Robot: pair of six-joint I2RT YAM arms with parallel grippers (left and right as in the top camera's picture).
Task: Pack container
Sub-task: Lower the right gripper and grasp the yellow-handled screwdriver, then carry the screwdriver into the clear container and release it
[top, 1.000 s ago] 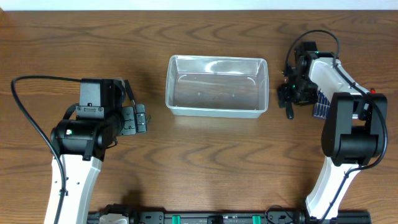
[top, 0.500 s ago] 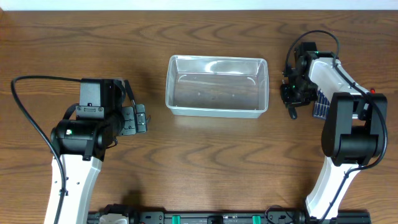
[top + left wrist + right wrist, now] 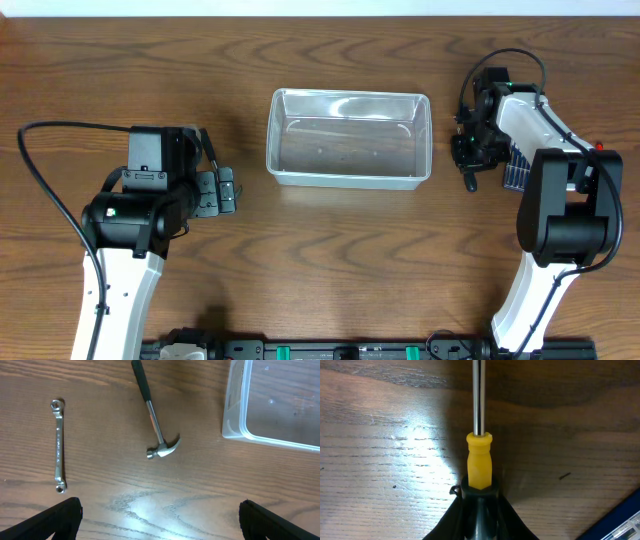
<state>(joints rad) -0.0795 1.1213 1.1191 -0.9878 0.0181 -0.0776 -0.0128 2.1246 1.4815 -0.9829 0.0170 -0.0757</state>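
My right gripper lifts over the container's rim next, turns the screwdriver along the container's length, then lowers it inside by the container's near side.
The clear plastic container stands at the middle of the table with nothing in it; its corner shows in the left wrist view. To its right, my right gripper is low over the table. In the right wrist view this gripper is shut on the black and yellow handle of a screwdriver, whose steel shaft points away along the wood. My left gripper hangs open above bare table, left of the container.
A small hammer with a black grip and a silver ring wrench lie on the table ahead of the left gripper. A blue striped object lies just right of the right gripper, its edge visible.
The right gripper's jaws have closed onto the screwdriver handle. The left arm has stayed still.
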